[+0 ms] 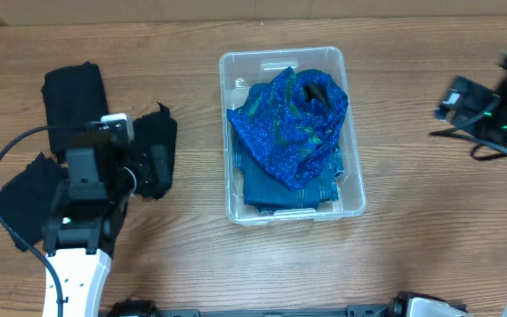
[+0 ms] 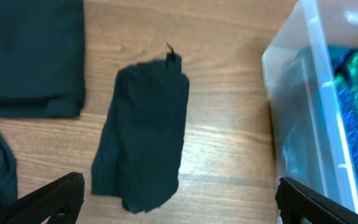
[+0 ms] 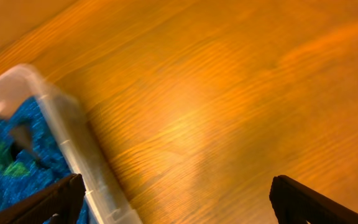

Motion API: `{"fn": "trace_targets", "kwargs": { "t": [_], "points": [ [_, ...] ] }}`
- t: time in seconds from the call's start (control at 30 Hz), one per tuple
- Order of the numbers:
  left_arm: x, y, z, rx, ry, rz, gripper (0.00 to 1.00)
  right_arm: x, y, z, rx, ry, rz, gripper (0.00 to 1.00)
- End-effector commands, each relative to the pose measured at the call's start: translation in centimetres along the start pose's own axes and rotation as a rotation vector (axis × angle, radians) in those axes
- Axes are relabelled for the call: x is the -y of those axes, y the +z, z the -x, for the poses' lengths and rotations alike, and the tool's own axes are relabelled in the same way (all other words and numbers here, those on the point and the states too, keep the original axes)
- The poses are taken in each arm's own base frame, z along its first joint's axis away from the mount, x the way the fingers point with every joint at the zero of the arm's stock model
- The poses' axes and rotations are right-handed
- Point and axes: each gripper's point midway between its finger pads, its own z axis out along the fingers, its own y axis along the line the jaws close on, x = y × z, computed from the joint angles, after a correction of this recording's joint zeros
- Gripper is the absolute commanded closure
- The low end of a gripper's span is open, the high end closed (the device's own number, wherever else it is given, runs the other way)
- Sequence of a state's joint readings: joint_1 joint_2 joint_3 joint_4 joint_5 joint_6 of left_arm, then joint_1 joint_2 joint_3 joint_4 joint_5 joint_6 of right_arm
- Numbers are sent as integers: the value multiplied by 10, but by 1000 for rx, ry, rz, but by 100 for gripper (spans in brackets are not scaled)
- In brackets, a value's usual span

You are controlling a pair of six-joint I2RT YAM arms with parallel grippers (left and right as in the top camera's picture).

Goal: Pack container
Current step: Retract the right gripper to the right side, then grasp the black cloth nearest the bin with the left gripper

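Note:
My left gripper lowers onto the small dark garment's long edge away from the container (image 2: 109, 142) next, since that garment lies flat on the tabletop, still unpacked.
The clear plastic container (image 1: 352, 204) stands mid-table, holding folded denim under a crumpled blue and green patterned cloth (image 1: 289, 123). Its wall shows in the left wrist view (image 2: 291, 106) and the right wrist view (image 3: 73, 143). A small dark folded garment (image 1: 157, 150) lies left of it, also in the left wrist view (image 2: 145, 140). My left gripper (image 2: 179, 202) is open and empty, above the table just short of that garment. My right gripper (image 3: 176, 202) is open and empty over bare wood to the right of the container.
A larger black folded garment (image 1: 73, 97) lies at the far left, also in the left wrist view (image 2: 30, 56). Another dark garment (image 1: 20, 198) lies at the left front, partly under my left arm. The table is wood.

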State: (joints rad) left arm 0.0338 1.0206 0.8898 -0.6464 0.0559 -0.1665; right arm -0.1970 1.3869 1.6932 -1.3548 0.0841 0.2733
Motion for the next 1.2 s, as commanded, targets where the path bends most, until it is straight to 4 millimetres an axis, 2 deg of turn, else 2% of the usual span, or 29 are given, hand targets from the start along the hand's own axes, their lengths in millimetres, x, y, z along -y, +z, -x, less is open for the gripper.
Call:
{"fn": "trace_targets", "kwargs": {
  "t": [0.0, 0.07, 0.17, 0.43, 0.53, 0.6, 0.87, 1.0, 1.17],
  "points": [
    [-24, -5, 28, 53, -123, 9, 0, 7, -1, -1, -27, 101, 60, 0],
    [-46, 5, 25, 23, -192, 23, 0, 9, -1, 0, -27, 107, 62, 0],
    [-63, 28, 10, -69, -258, -47, 0, 7, -1, -1, -30, 104, 65, 0],
    [-56, 108, -41, -312, -330, -274, 0, 6, 2, -1, -38, 96, 65, 0],
    [-49, 123, -50, -337, -318, -357, 0, 6, 3, -1, -41, 92, 64, 0],
    [-51, 133, -59, -359, -315, -360, 0, 6, 4, -1, -44, 85, 63, 0],
    [-75, 151, -81, -417, -309, -231, 2, 6, 10, -1, -59, 81, 58, 0],
    [-85, 153, -84, -426, -297, -170, 3, 6, 13, -2, -67, 81, 55, 0],
    [-88, 153, -85, -429, -309, -149, 3, 7, 20, -6, -83, 78, 50, 0]
  ]
}}
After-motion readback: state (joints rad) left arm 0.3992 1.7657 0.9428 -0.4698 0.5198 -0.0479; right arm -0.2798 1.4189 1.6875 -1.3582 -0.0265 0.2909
